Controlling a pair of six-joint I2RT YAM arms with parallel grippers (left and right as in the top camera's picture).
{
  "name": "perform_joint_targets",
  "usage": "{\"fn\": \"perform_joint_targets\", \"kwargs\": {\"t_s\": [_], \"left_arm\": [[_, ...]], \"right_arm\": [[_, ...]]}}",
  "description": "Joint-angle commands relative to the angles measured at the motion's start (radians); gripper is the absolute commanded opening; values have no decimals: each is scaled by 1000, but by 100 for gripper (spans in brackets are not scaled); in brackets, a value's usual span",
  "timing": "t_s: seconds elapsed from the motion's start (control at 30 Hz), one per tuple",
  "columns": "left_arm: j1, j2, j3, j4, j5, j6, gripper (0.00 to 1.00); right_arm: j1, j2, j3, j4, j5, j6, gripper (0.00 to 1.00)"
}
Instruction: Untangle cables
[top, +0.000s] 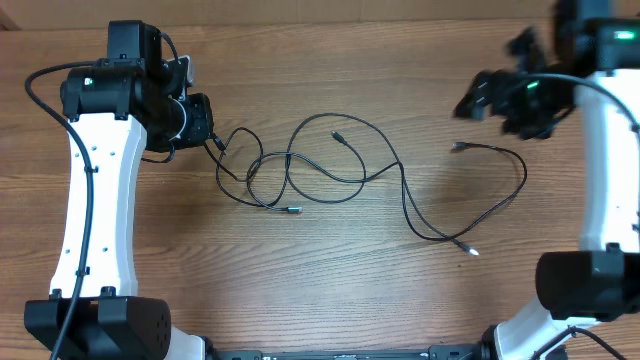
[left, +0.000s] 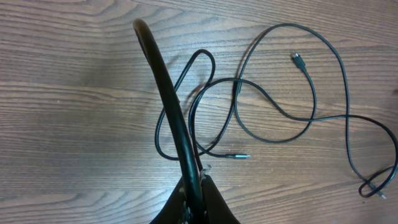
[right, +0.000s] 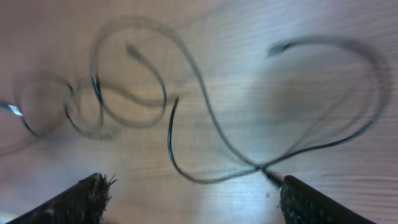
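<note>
The long cable's bend crosses another cable, so my right gripper lowers back and left in the overhead view onto it next.
Thin black cables lie looped over each other on the wooden table. Plug ends lie at the middle, the front and the right. My left gripper is at the left end of the tangle. In the left wrist view it is shut on a black cable that runs up from the jaws. The other loops lie beyond. My right gripper is raised at the far right, open and empty. In the blurred right wrist view its fingers are wide apart above the cables.
The long cable's loop reaches toward the right arm's base. The left arm's base stands at the front left. The table top is bare wood.
</note>
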Motion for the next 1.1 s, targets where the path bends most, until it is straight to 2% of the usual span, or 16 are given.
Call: {"fn": "perform_joint_targets", "kwargs": {"t_s": [0.0,0.2,0.3,0.37,0.43,0.47,0.53,0.57,0.6,0.63,0.73,0.83,1.07], "left_arm": [[-3,-13,23,0,19,23,4],[-3,-13,23,2,19,22,4],[-3,-13,23,2,19,22,4],[-3,-13,23,1,19,22,4],[-3,-13,23,1,19,22,4],[-3,-13,23,1,19,23,4],[-3,-13,23,1,19,22,4],[-3,-13,23,1,19,22,4],[-3,-13,23,1,19,22,4],[-3,-13,23,0,19,22,4],[-3,-13,23,-1,19,22,5],[-3,-13,23,-4,19,23,4],[-3,-13,23,-10,19,23,4]], "right_arm": [[57,6,-127,34,35,-38,87],[146,6,-367,153,35,-19,87],[196,6,-475,249,35,-19,82],[224,6,-536,327,35,-19,76],[263,6,-614,437,35,-19,75],[294,6,-671,523,35,-19,69],[319,6,-707,583,55,-19,55],[327,6,-715,599,84,-18,33],[332,6,-716,607,121,-3,16],[332,6,-715,613,179,34,4],[320,6,-663,570,440,226,4],[283,2,-543,473,601,342,4],[150,-14,-122,315,642,368,4]]}}
